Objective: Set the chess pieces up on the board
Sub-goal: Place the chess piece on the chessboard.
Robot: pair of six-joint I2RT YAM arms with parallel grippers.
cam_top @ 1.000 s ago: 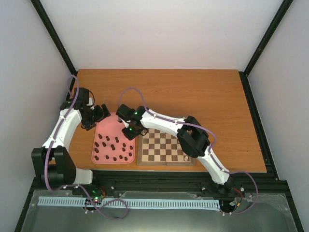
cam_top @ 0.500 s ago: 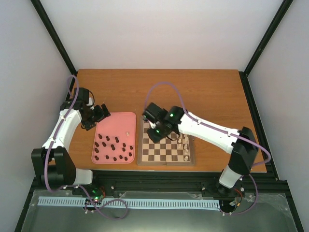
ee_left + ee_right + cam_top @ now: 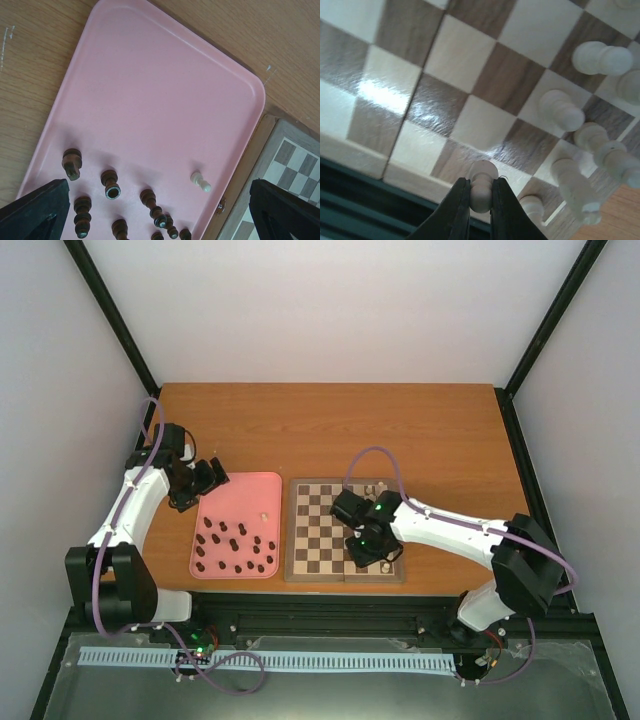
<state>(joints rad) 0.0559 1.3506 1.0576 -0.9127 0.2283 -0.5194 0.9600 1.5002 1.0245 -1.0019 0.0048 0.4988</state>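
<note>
The right gripper lowers the cream-white pawn onto the dark square beside the nearest standing pawn next, since that square is empty.
The chessboard (image 3: 322,535) lies right of the pink tray (image 3: 228,495). My right gripper (image 3: 372,552) is shut on a cream-white piece (image 3: 481,189) and holds it over the board's near right squares (image 3: 470,125). Several cream-white pieces (image 3: 561,110) stand along the board's right side. Several dark pieces (image 3: 235,548) lie on the tray, and they also show in the left wrist view (image 3: 111,183). One cream-white piece (image 3: 200,182) lies on the tray near its right rim. My left gripper (image 3: 203,477) hovers open at the tray's far left corner, its fingers (image 3: 35,207) wide apart.
The wooden table (image 3: 420,430) stretches behind and to the right of the board. The table's near edge and the black frame rail (image 3: 330,610) run just below board and tray. The right arm's purple cable (image 3: 375,455) loops over the board's far right corner.
My right gripper has carried the cream-white piece from the tray across the board to its near right part. The left arm has not moved.
</note>
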